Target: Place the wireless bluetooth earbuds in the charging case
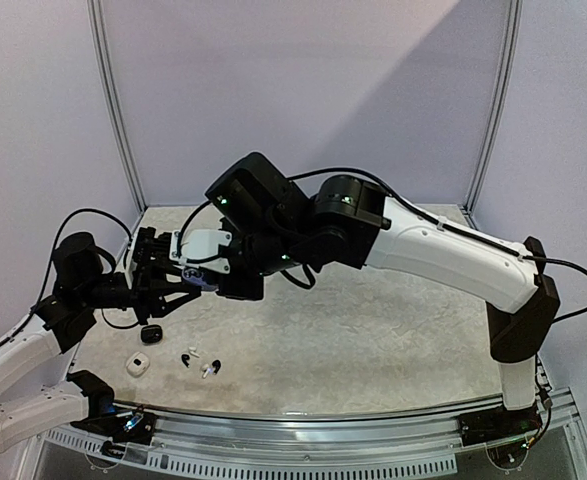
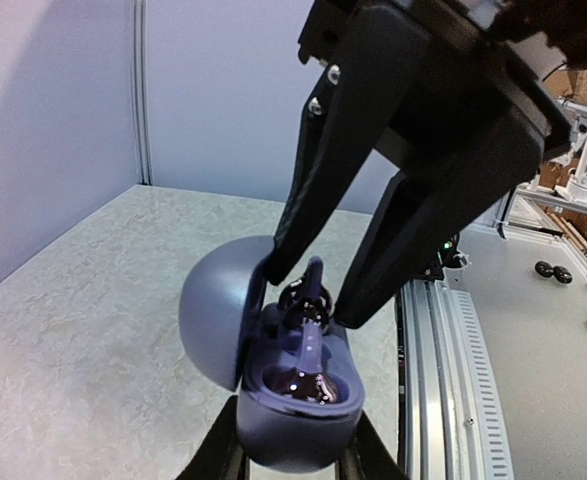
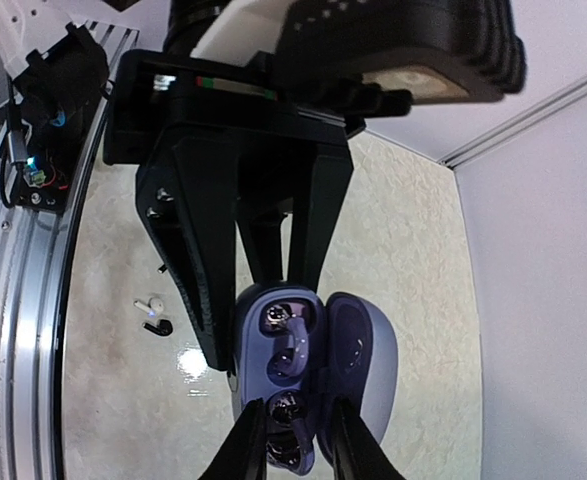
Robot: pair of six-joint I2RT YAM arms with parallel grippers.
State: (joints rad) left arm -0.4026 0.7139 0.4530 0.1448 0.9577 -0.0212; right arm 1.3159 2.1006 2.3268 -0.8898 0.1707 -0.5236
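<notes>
The left gripper should next lower the lavender charging case onto the bare tabletop below, outward of the black case, and release it clear of the white earbuds.
My left gripper point(image 2: 293, 465) is shut on the base of a bluish-lavender charging case point(image 2: 298, 420), held above the table with its lid point(image 2: 218, 315) open. The case also shows in the top view point(image 1: 201, 281) and in the right wrist view point(image 3: 293, 350). One matching earbud point(image 3: 278, 318) sits in the socket nearer the left fingers point(image 3: 198, 290). My right gripper point(image 3: 293, 450) comes from above and is open around a second lavender earbud point(image 2: 313, 285), which is tilted at the other socket with its stem up.
On the table below lie a black case point(image 1: 151, 333), a white case point(image 1: 138, 365), a black earbud point(image 1: 186, 358) and white earbuds point(image 1: 209, 370). The right wrist view shows a white earbud point(image 3: 151, 302) and a black earbud point(image 3: 160, 327). A metal rail point(image 2: 443, 350) runs along the near edge.
</notes>
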